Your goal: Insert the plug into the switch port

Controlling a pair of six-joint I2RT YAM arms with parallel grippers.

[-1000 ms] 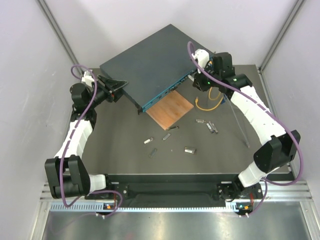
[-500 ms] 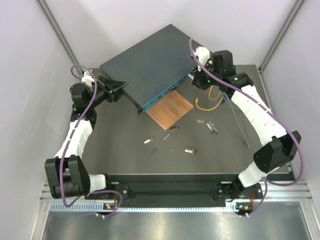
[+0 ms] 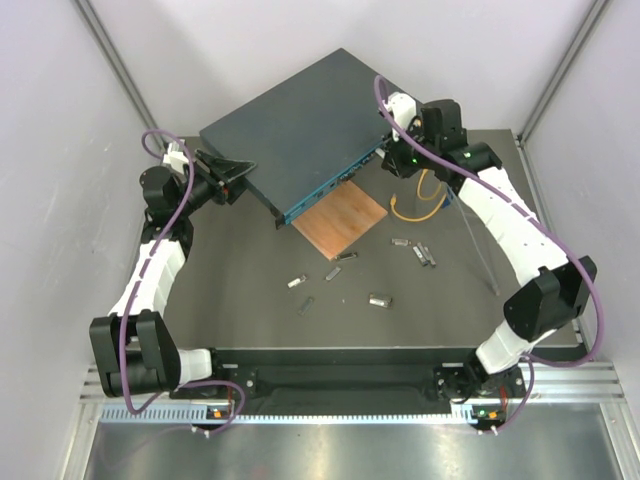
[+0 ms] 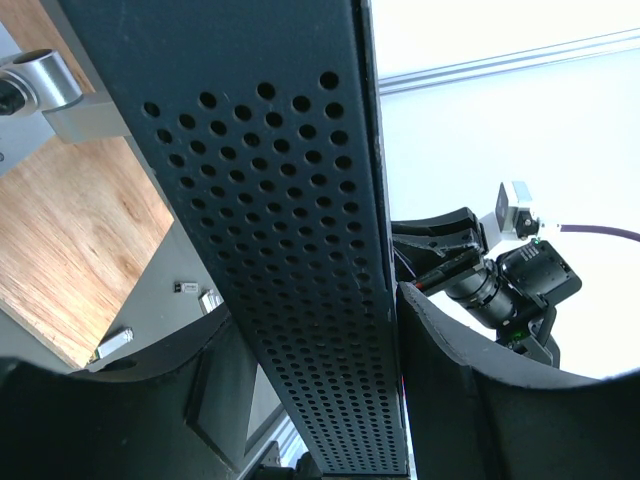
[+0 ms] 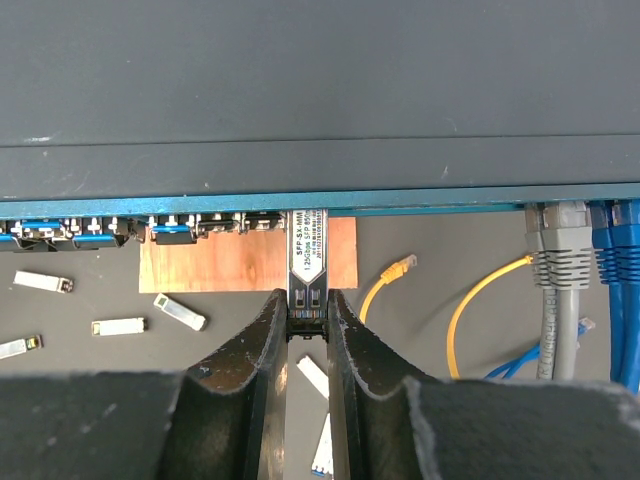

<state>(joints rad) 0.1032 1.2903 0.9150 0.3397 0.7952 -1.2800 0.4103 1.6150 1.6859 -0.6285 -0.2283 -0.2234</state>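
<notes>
The plug's labelled body still sticks out in front, so the robot's right gripper should next push the plug straight into the socket in the switch's teal side and let go of it there.
The switch (image 3: 290, 130) is a big dark blue-grey box lying at an angle at the back of the table, its teal face (image 3: 335, 185) turned toward the front right. My left gripper (image 3: 235, 178) is shut on its left end, with the perforated side wall (image 4: 280, 200) between the fingers (image 4: 430, 340). My right gripper (image 3: 398, 158) is shut on the plug (image 5: 307, 250), a small silver labelled module. The plug's front end sits at a socket in the row on the teal face (image 5: 420, 205). The gripper (image 5: 307, 300) holds the plug by its rear end.
A thin wooden square (image 3: 340, 218) lies under the switch's front edge. A yellow cable (image 3: 415, 205) lies to its right. Grey and blue cables (image 5: 555, 270) are plugged into the face at the right. Several loose modules (image 3: 378, 298) lie scattered on the dark table in front.
My right gripper has shifted slightly up and toward the switch face with the plug in it. The left gripper and the switch have not moved.
</notes>
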